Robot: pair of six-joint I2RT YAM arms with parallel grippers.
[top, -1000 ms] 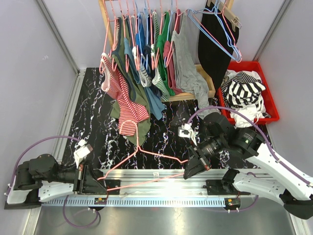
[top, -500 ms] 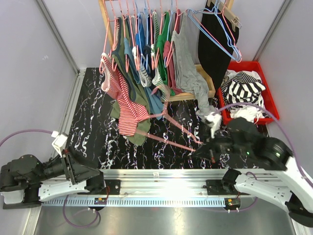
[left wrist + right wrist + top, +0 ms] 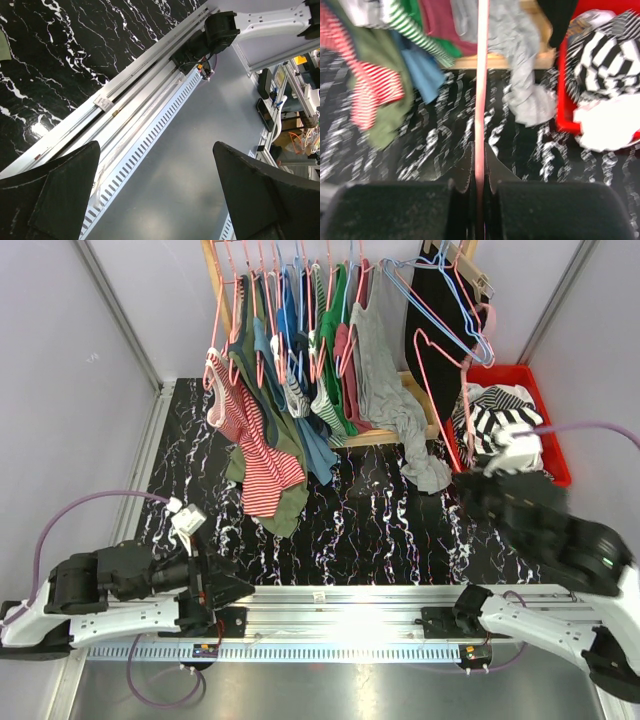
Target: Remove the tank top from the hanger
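Note:
My right gripper reaches outward next to hook this bare pink hanger (image 3: 432,390) beside the empty blue hangers on the rack and release it.
A bare pink wire hanger (image 3: 432,390) stands upright at the right, in front of the black garment on the rack. My right gripper (image 3: 468,475) is shut on its lower end. In the right wrist view the pink wire (image 3: 481,75) runs straight up from between the shut jaws of that gripper (image 3: 480,150). No tank top hangs on this hanger, and I cannot tell which garment it bore. My left gripper (image 3: 225,590) is low at the front left, open and empty, and in its wrist view this gripper (image 3: 156,150) points at the rail and grey floor.
A wooden rack (image 3: 212,270) at the back carries several garments on hangers, with a red-striped top (image 3: 262,465) and a grey one (image 3: 395,405) drooping to the table. A red bin (image 3: 555,465) of striped and white clothes sits at the right. An aluminium rail (image 3: 330,605) runs along the front.
My left gripper opened and let go of the hanger. My right gripper carried the hanger from the table's front edge up and to the right, near the bin.

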